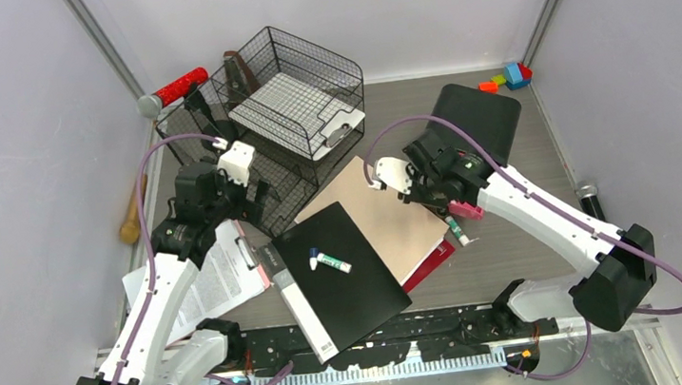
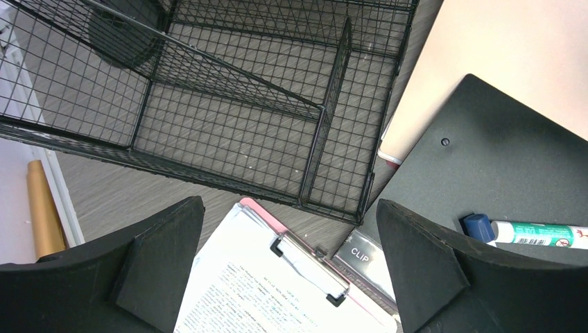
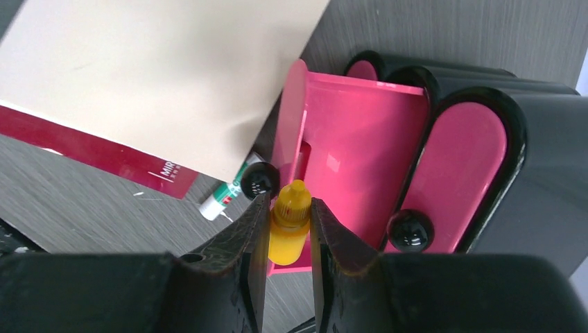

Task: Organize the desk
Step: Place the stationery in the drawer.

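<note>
Next, my right gripper moves down and to the right in the wrist view and releases the bottle [image 3: 290, 223], since the open pink drawer's bottom lies there below it.
The grey wood-grain desk [image 1: 514, 241] holds scattered items. My right gripper [image 1: 451, 202] is shut on a small yellow dropper bottle [image 3: 290, 223] and holds it over the open pink drawer [image 3: 347, 152] of the black drawer unit [image 1: 478, 119]. My left gripper [image 2: 290, 267] is open and empty. It hovers above a pink clipboard with printed papers [image 2: 277, 291], beside the black wire-mesh rack [image 2: 229, 118]. In the top view the left gripper [image 1: 256, 197] sits at the rack's front corner.
A black folder [image 1: 346, 278] carries a green-and-white marker [image 1: 330, 262] and lies over a beige folder [image 1: 387, 209] and a red book [image 1: 431, 264]. A second marker [image 3: 222, 198] lies by the drawer. Coloured blocks [image 1: 509, 76], a black microphone [image 1: 591, 200] and a red microphone [image 1: 175, 88] lie by the walls.
</note>
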Available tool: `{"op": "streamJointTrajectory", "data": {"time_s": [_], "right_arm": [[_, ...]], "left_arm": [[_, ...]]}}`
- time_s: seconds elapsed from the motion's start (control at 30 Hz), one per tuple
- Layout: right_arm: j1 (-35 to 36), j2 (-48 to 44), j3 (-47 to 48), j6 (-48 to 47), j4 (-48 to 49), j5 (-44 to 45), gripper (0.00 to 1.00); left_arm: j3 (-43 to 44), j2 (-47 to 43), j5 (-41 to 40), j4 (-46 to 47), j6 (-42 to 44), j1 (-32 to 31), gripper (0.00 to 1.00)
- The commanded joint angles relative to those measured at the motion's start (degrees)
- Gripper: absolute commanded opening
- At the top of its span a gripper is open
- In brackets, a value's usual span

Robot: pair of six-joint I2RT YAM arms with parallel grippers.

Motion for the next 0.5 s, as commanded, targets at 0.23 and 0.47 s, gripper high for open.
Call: {"op": "streamJointTrajectory", "data": {"time_s": [0.23,0.47], "right_arm": [[-6.7,4.5,2.2,-2.1,4.8,3.2,0.16],[-9.3,7.5,2.6,-2.3,6.9,3.8,0.24]], "left_arm": [[0.3,-0.4,1.0,2.7,0.2,0.2,0.99],[0.2,-0.3,1.0,2.7,0.3,0.2,0.99]]}}
